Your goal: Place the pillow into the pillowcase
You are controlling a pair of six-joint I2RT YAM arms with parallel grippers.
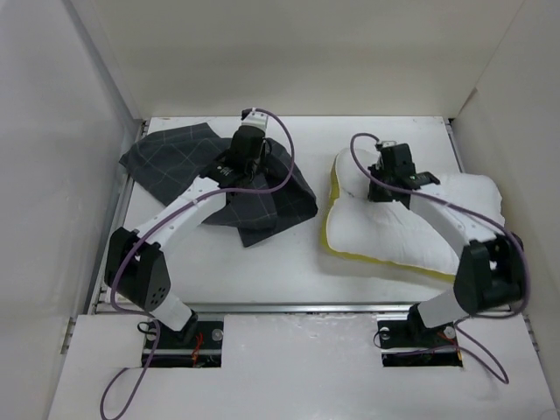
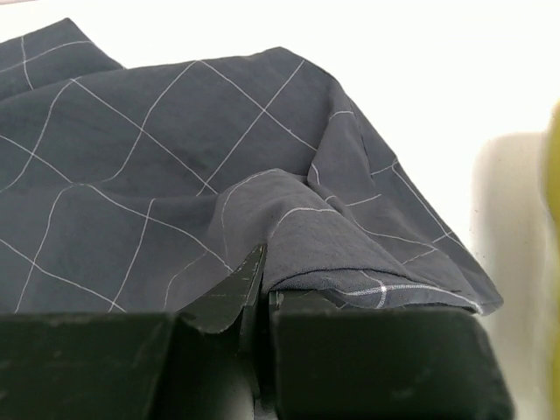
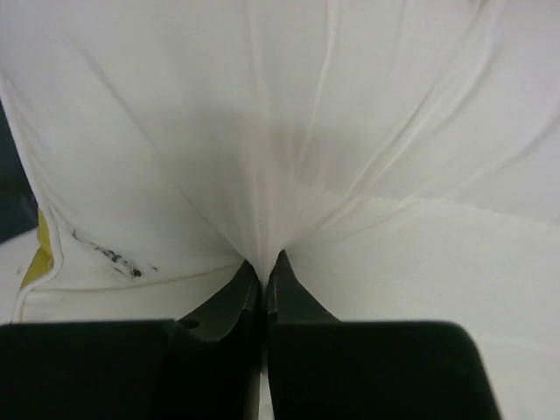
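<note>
The pillow [image 1: 394, 232] goes to the left in the top view with my right gripper to the pillowcase's raised edge [image 1: 297, 186] next. Bare table still separates them, so it's too early for the gripper to release it.
The dark charcoal pillowcase [image 1: 175, 157] with its pale grid lies crumpled at the back left of the table. My left gripper [image 1: 236, 171] is raised above its right half. In the left wrist view the gripper [image 2: 262, 262] is shut on a raised fold of the pillowcase [image 2: 175, 157]. The white pillow [image 1: 394, 232] with its yellow seam lies at the right. My right gripper [image 1: 388, 188] is at the pillow's back left part. Seen from the right wrist, that gripper [image 3: 265, 262] is shut, pinching a gathered ridge of the pillow [image 3: 394, 131] cover.
White walls [image 1: 70, 175] close in the table on the left, back and right. A strip of bare white table [image 1: 315, 157] separates pillowcase and pillow. A yellow sliver of the pillow's seam [image 2: 553, 219] shows at the right edge of the left wrist view.
</note>
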